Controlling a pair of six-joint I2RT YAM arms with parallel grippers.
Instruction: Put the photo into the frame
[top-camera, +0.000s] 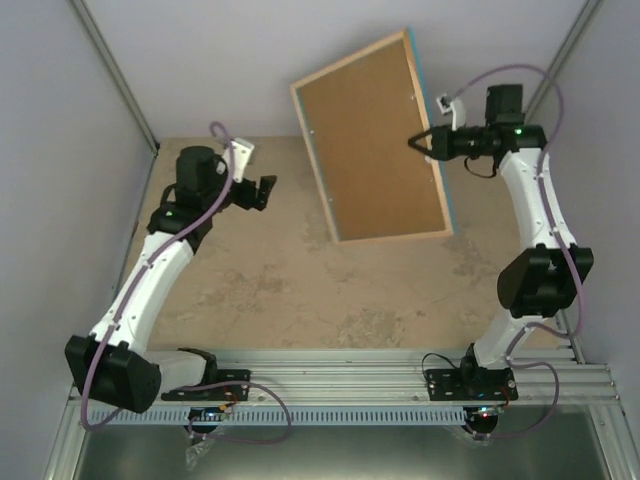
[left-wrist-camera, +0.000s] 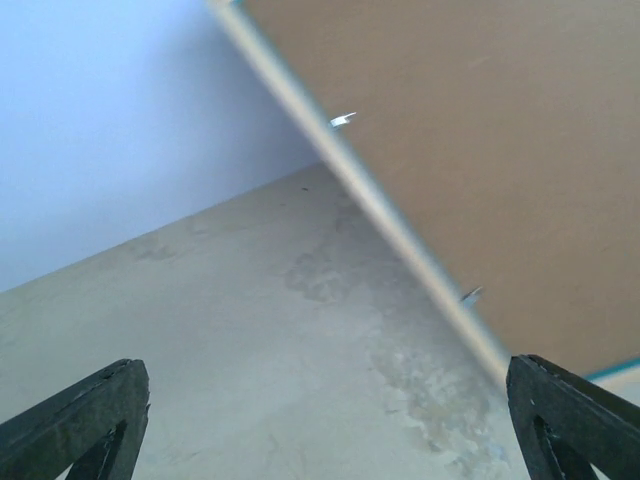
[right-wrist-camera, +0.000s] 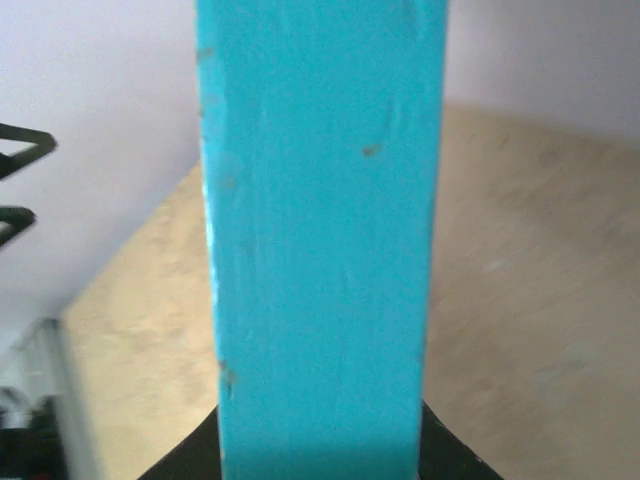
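My right gripper turns to flip the frame next, moving toward the base bar and down onto the bare table (top-camera: 365, 268) (right-wrist-camera: 165, 325), since the frame's brown back faces up.
The frame (top-camera: 375, 140) is lifted off the table and tilted, its brown back with light wood edges facing the top camera and a turquoise strip along its right side. My right gripper (top-camera: 420, 146) is shut on the frame's right edge. In the right wrist view the turquoise edge (right-wrist-camera: 320, 230) fills the middle, between the gripper's (right-wrist-camera: 320, 470) jaws. My left gripper (top-camera: 266, 192) is open and empty, left of the frame and apart from it. The left wrist view shows the frame's back (left-wrist-camera: 500, 140) above the open gripper (left-wrist-camera: 330, 440). The photo is out of view.
The beige mottled table (top-camera: 300, 290) lies under both arms. Pale walls and metal posts close the back and sides. Small metal tabs (left-wrist-camera: 342, 120) stick out along the frame's back edge. The aluminium base rail (top-camera: 340, 375) runs along the near edge.
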